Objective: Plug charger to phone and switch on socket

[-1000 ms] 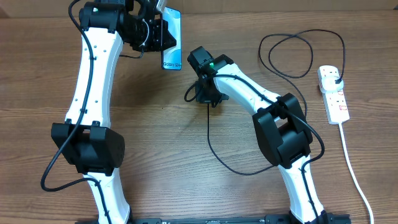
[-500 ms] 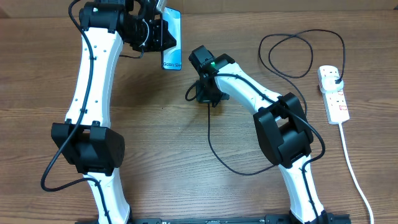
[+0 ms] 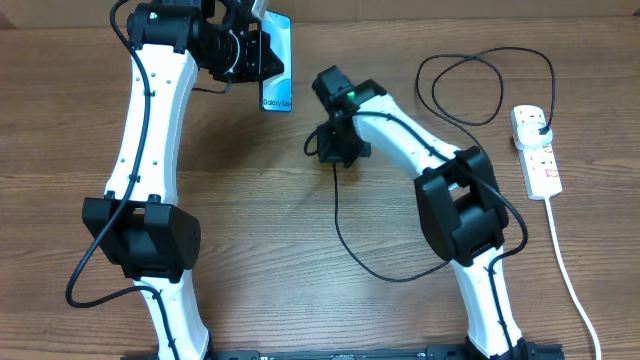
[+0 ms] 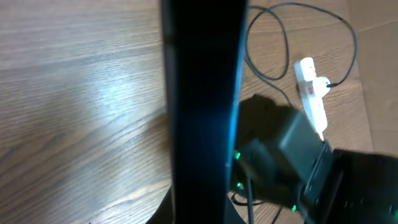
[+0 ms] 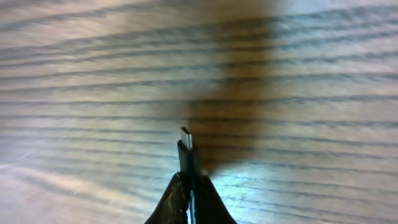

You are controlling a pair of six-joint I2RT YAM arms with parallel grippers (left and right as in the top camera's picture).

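Observation:
The clear wood beside the thin cable (image 3: 321,207) has room for me to release the charger. My right gripper needs to rise and tilt next, then come back and down there.
My left gripper (image 3: 262,38) is shut on the phone (image 3: 277,65), holding it on edge above the back of the table; its blue-and-white screen reads "Galaxy S24". In the left wrist view the phone (image 4: 202,106) fills the middle as a dark upright slab. My right gripper (image 3: 318,150) is shut on the charger (image 3: 338,215) just behind its connector tip (image 5: 186,138), which points out over the wood, right of the phone. The thin black cable loops across the table to its white plug (image 3: 540,126) in the socket (image 3: 538,152), a white strip at the far right.
The socket's thick white cord (image 3: 570,280) runs down the right side toward the front edge. The black cable makes a loop (image 3: 480,85) at the back right and another low loop (image 3: 380,265) beside the right arm's base.
My right gripper has moved slightly right and toward the back with the connector, its wrist turning. The left arm and phone have not moved.

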